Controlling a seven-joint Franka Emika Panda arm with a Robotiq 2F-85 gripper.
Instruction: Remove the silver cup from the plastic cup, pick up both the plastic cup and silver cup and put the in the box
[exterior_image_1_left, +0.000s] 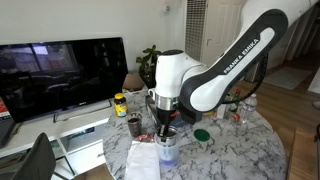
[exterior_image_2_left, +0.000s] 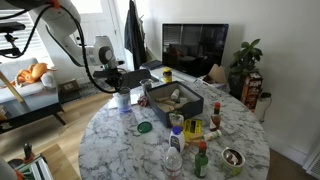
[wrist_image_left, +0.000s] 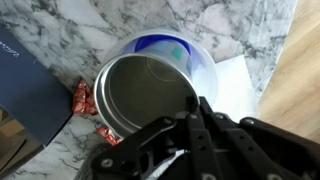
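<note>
The marble lies clear, so my gripper should next move up out of the plastic cup, toward the green lid, then down to let go of the silver cup where the marble is.
In the wrist view the silver cup sits in the translucent bluish plastic cup, shifted toward one side, so part of the blue bottom shows. My gripper has its fingers drawn together at the silver cup's rim and appears shut on it. In both exterior views the gripper hangs straight over the cups near the table's edge. The dark grey-blue box stands beside them on the marble table and holds a few items.
White paper lies beside the cups, with red wrappers near them. A water bottle, sauce bottles, a green lid and an open tin can stand on the table.
</note>
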